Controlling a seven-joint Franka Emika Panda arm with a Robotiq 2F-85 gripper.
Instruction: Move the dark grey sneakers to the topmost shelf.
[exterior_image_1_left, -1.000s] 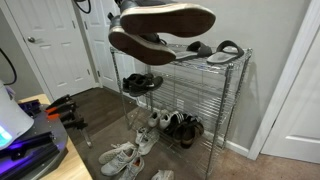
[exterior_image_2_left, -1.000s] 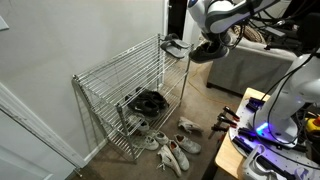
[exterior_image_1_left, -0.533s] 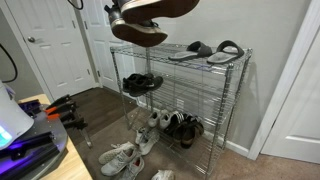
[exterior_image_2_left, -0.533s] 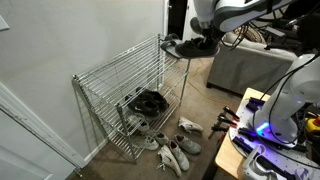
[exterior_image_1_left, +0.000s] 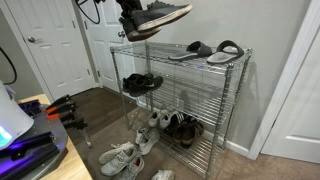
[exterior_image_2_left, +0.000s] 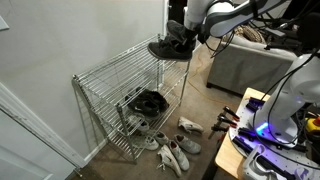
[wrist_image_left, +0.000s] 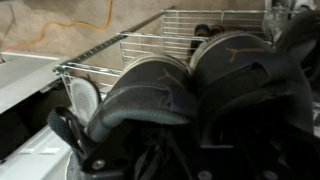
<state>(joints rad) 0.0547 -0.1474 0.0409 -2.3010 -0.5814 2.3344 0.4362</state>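
My gripper moves outward and down next onto the empty part of the wire rack beside the grey slippers to release the sneakers. The topmost shelf is bare there.
The dark grey sneakers (exterior_image_1_left: 158, 17) hang as a pair in my gripper (exterior_image_1_left: 127, 9), tilted, above the far end of the topmost shelf (exterior_image_1_left: 160, 58) of the chrome wire rack. In both exterior views the gripper (exterior_image_2_left: 189, 27) is shut on the sneakers (exterior_image_2_left: 168, 46), which hover over the rack's top corner (exterior_image_2_left: 140, 60). In the wrist view the sneakers (wrist_image_left: 190, 100) fill the picture and hide the fingers. The wire top shelf (wrist_image_left: 140, 52) lies beyond them.
Flat grey slippers (exterior_image_1_left: 205, 50) lie on the top shelf's far end. A black lace-up pair (exterior_image_1_left: 142, 83) sits on the middle tier, more shoes (exterior_image_1_left: 180, 128) on the bottom tier, white sneakers (exterior_image_1_left: 122, 157) on the floor. A door (exterior_image_1_left: 55, 45) stands beside the rack, a couch (exterior_image_2_left: 250, 65) behind the arm.
The gripper has carried the sneakers away from the camera toward the rack, and they now hang over the top shelf's end.
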